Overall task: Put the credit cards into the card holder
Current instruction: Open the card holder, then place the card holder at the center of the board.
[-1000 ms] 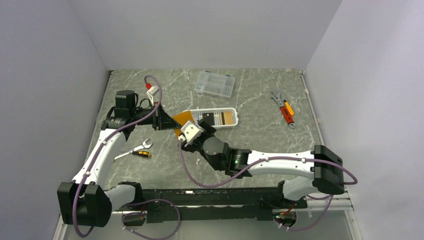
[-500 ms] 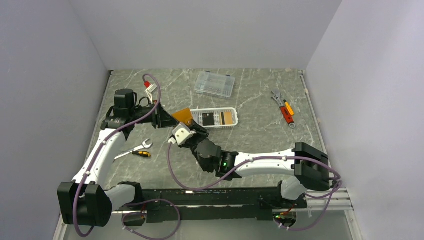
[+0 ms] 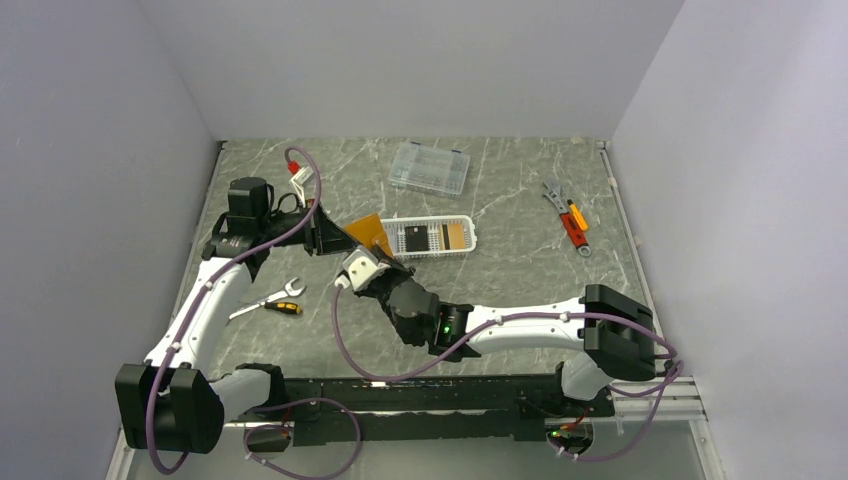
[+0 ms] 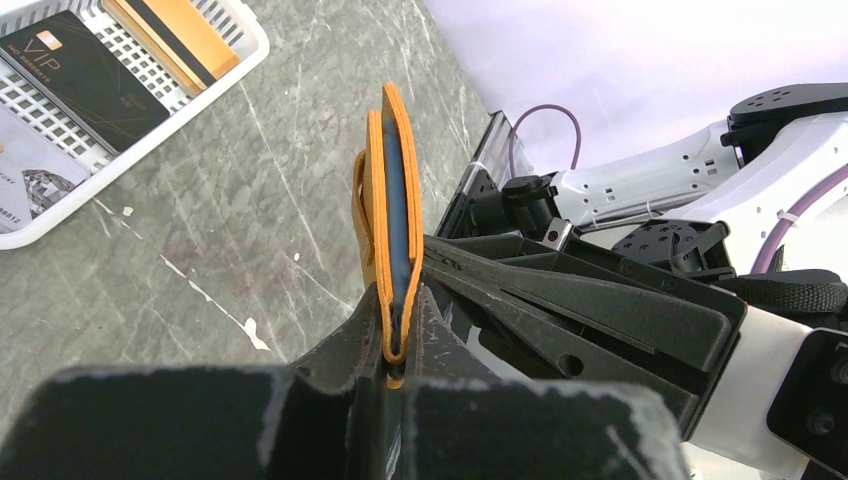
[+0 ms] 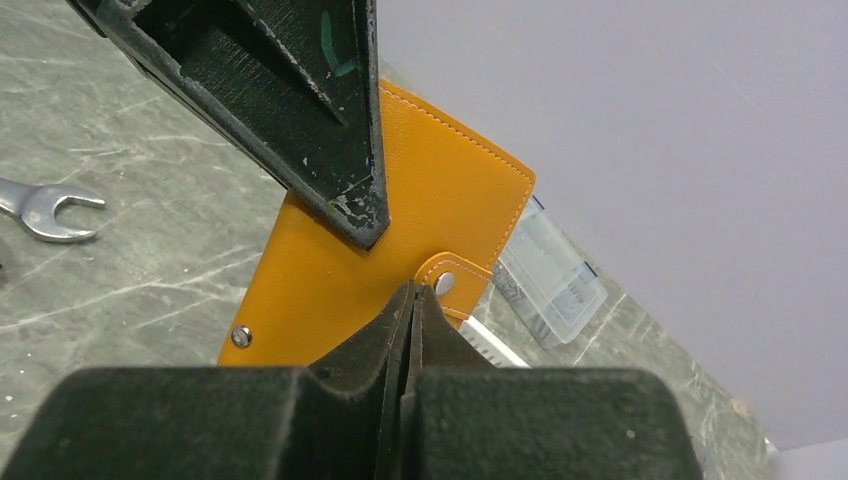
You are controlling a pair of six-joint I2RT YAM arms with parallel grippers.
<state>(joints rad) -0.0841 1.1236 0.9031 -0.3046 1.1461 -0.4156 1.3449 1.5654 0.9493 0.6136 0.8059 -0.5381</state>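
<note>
The table in front of the basket has free room for the card holder. My left gripper should lower the card holder next, back and to the right in the top view.
My left gripper is shut on the lower edge of the orange card holder, holding it upright above the table. The holder's dark blue lining shows between its flaps. My right gripper is shut with nothing between its jaws, its tips against the holder's outer face just beside the snap strap. Credit cards lie in the white basket: a black one, a gold one and a grey-white one.
A clear compartment box sits behind the basket. A spanner lies by the left arm, red and orange tools at the right, and a white and red connector at the back left.
My right gripper has gone from open to shut and moved left and nearer, up against the holder. The left gripper keeps its hold and has barely moved.
</note>
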